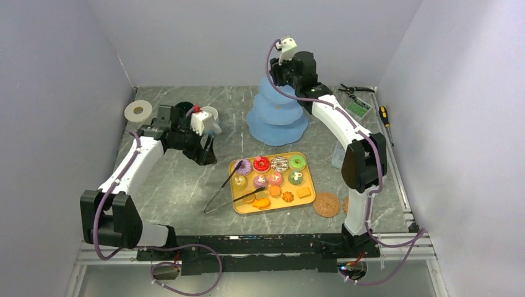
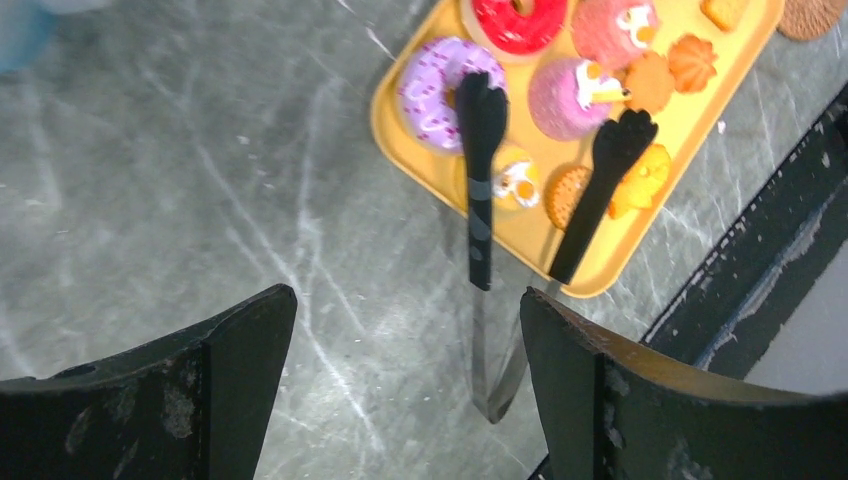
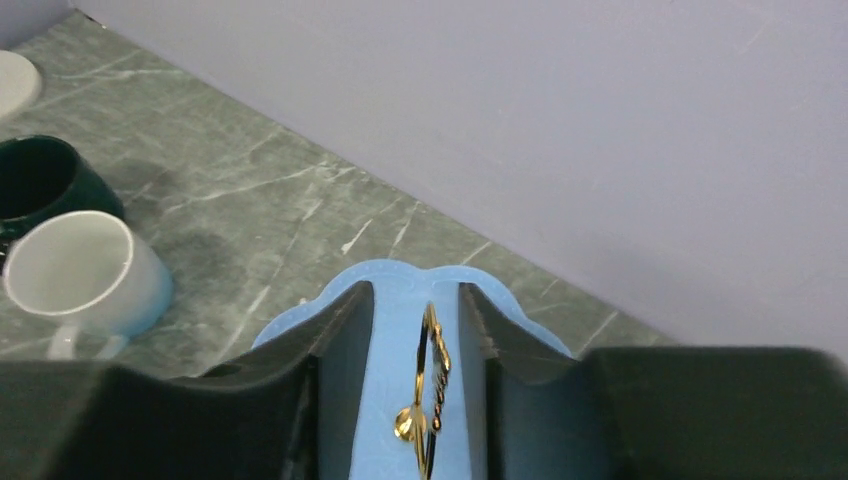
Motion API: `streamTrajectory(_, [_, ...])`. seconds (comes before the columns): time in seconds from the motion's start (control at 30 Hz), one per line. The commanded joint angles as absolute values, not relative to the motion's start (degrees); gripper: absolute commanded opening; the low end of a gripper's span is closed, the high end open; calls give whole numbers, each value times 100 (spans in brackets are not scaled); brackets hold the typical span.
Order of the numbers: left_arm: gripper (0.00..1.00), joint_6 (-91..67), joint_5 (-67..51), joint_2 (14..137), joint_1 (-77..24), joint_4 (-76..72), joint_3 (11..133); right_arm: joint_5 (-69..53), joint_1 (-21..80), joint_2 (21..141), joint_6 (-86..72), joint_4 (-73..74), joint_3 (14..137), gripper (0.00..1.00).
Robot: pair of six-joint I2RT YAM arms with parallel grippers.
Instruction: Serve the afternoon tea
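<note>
My left gripper will go down to the right in the top view onto the tongs' far arm (image 1: 229, 179) (image 2: 479, 230). That arm is below it, spread clear of the tongs' other arm.
The light-blue three-tier stand (image 1: 277, 117) stands at the back middle. My right gripper (image 1: 280, 75) hovers over its top. In the right wrist view its open fingers (image 3: 415, 295) straddle the stand's gold ring handle (image 3: 432, 370) without touching it. Small doughnuts (image 1: 261, 164), cupcakes (image 1: 275, 178) and orange biscuits (image 1: 288, 197) lie on the yellow tray (image 1: 309, 185). The white mug (image 1: 210, 114) and dark green mug (image 1: 184, 110) stand at the back left, and show in the right wrist view (image 3: 75, 270) (image 3: 40, 180). My left gripper (image 1: 207, 154) is open and empty (image 2: 407, 300) above the table left of the tray.
Black tongs (image 1: 232, 189) lie with their tips on the tray's left edge (image 2: 480, 190). Woven coasters (image 1: 326, 204) lie right of the tray. A white ring (image 1: 138, 111) lies at the back left. Pliers (image 1: 356, 90) and a screwdriver (image 1: 385, 116) lie at the back right.
</note>
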State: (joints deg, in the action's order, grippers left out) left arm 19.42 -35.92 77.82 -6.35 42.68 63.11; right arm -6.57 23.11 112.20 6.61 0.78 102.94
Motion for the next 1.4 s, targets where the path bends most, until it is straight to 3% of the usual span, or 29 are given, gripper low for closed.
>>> streamTrajectory(0.0, [89, 1947, -3532, 7850, -1088, 4278, 6134, -466, 2294, 10999, 663, -265, 10378, 50])
streamTrajectory(0.27, [86, 1809, -2955, 8323, -2031, 4074, 6073, -121, 2335, 10129, 49, 164, 9829, 71])
streamTrajectory(0.33, [85, 1790, -2849, 8420, -2248, 4016, 6052, -19, 2359, 9860, 9, 272, 9534, 84])
streamTrajectory(0.37, [84, 1783, -2787, 8472, -2349, 3978, 6041, 100, 2370, 9746, -130, 370, 9415, 95])
streamTrajectory(0.4, [83, 1780, -2694, 8513, -2463, 3938, 6026, 192, 2383, 9616, -237, 458, 9284, 99])
streamTrajectory(0.53, [78, 1731, -2379, 8805, -2872, 3841, 5996, 406, 2431, 8827, -490, 490, 8424, 100])
streamTrajectory(0.67, [66, 1645, -2022, 9079, -3081, 3631, 5973, 658, 2557, 8084, -651, 560, 7728, 100])
streamTrajectory(1.0, [49, 1562, -1478, 9270, -3303, 3146, 5692, 893, 3023, 6848, -974, 1027, 6874, 100])
streamTrajectory(1.07, [41, 1594, -1468, 9326, -3313, 3112, 5644, 965, 3175, 6751, -1054, 1113, 6831, 100])
streamTrajectory(1.27, [5, 1613, -1443, 9417, -3313, 3242, 5786, 1475, 3768, 6761, -1061, 1463, 6997, 100])
streamTrajectory(1.37, [3, 1531, -1515, 9142, -3309, 3418, 5921, 1571, 3938, 6696, -1096, 1506, 7005, 100])
